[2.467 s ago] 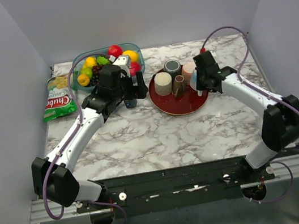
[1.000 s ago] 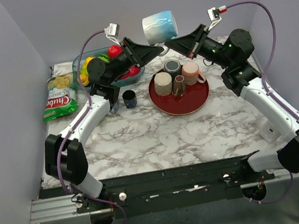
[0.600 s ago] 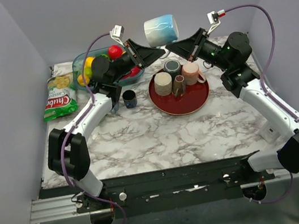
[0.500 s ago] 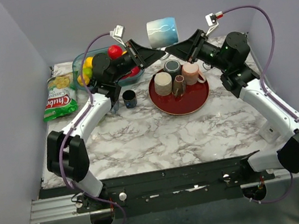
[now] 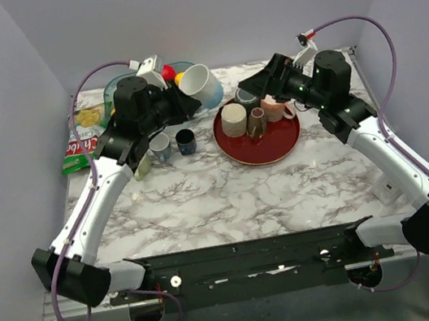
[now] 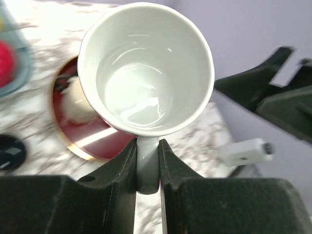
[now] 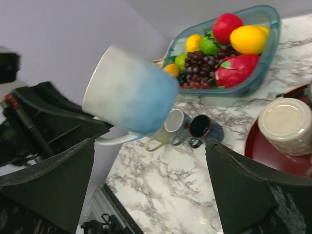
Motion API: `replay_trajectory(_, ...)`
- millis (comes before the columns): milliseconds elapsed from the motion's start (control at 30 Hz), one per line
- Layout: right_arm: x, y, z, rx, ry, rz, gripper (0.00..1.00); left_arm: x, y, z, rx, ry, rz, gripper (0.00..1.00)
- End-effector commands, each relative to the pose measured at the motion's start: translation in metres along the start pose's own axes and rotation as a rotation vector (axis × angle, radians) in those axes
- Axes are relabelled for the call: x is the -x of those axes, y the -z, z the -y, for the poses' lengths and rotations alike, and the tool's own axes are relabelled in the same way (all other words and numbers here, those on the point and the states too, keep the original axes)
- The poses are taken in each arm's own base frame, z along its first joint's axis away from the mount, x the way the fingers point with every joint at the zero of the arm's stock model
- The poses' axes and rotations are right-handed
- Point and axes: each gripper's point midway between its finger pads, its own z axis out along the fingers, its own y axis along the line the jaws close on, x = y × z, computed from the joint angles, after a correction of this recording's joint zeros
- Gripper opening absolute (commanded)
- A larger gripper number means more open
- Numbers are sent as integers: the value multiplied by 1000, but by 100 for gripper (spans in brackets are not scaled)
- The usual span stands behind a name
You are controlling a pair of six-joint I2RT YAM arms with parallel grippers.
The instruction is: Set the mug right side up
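My left gripper swings back and down next, levels the tilted mug and releases it onto the bare marble short of the small mugs, because that spot is empty.
The mug (image 5: 201, 87), white fading to blue at its base, hangs in the air over the table's back, between the fruit bowl and the red tray. It is tilted with its white inside (image 6: 146, 73) facing up toward the top camera. My left gripper (image 5: 185, 101) is shut on its handle (image 6: 147, 163), which is pinched between the two fingers (image 6: 122, 170). My right gripper (image 5: 255, 84) stands wide open to the right of the mug and apart from it. In the right wrist view the mug (image 7: 129, 97) floats beyond that gripper (image 7: 151, 168), with nothing between the jaws.
A red tray (image 5: 266, 150) holds several cups, one beige and upside down (image 7: 285, 124). Small mugs (image 5: 160, 146) (image 5: 186, 141) stand on the marble left of the tray. A fruit bowl (image 7: 243, 83) and a chips bag (image 5: 80, 146) lie at the back left.
The right gripper has opened and let go of the mug. The left arm has moved left and toward the front with the mug, whose mouth has turned upward.
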Motion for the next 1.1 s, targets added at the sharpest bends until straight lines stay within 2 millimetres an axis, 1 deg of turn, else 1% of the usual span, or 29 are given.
replay_trajectory(0, -13, 6, 39, -186, 27, -29, 100, -23, 61, -66, 354, -181, -45, 0)
replay_trajectory(33, -15, 6, 41, -196, 25, -37, 100, -25, 71, -82, 444, -190, -36, 0)
replay_trajectory(100, -18, 3, 46, -212, 18, -49, 100, -45, 92, -100, 527, -186, -74, 0)
replay_trajectory(167, -21, 0, 51, -224, 9, -64, 100, -53, 107, -114, 605, -168, -63, 0)
replay_trajectory(200, -24, -3, 53, -230, 1, -75, 100, -64, 115, -122, 631, -159, -67, 0)
replay_trajectory(267, -27, -5, 56, -235, -11, -90, 100, -72, 124, -133, 684, -147, -59, 0)
replay_trajectory(300, -29, -8, 58, -236, -17, -98, 100, -83, 128, -140, 707, -132, -70, 0)
replay_trajectory(367, -33, -9, 59, -240, -25, -115, 100, -93, 132, -148, 737, -119, -74, 0)
replay_trajectory(400, -33, -9, 59, -240, -26, -117, 100, -102, 135, -155, 758, -104, -81, 0)
replay_trajectory(467, -36, -10, 63, -248, -27, -127, 100, -112, 139, -162, 787, -84, -87, 0)
replay_trajectory(500, -37, -10, 64, -252, -27, -130, 100, -119, 142, -168, 810, -81, -95, 0)
replay_trajectory(567, -39, -10, 65, -258, -28, -135, 100, -125, 143, -175, 833, -63, -81, 0)
replay_trajectory(600, -40, -11, 67, -263, -29, -139, 100, -133, 144, -181, 852, -58, -90, 0)
replay_trajectory(633, -41, -11, 68, -266, -30, -142, 100, -136, 144, -185, 863, -55, -88, 0)
replay_trajectory(667, -41, -11, 69, -269, -31, -143, 100, -135, 141, -186, 861, -43, -68, 0)
replay_trajectory(700, -42, -11, 70, -273, -34, -143, 100, -141, 140, -191, 873, -41, -75, 0)
replay_trajectory(800, -42, -11, 70, -275, -34, -146, 100, -139, 139, -199, 909, -40, -53, 0)
replay_trajectory(867, -42, -10, 71, -281, -33, -147, 100, -136, 134, -197, 896, -29, -28, 0)
replay_trajectory(967, -41, -10, 73, -295, -31, -148, 100, -137, 127, -200, 889, -2, -7, 0)
replay_trajectory(1000, -39, -10, 72, -296, -25, -146, 100, -144, 128, -204, 904, 16, -7, 0)
replay_trajectory(1067, -39, -10, 74, -309, -21, -153, 100, -147, 126, -208, 902, 28, 14, 0)
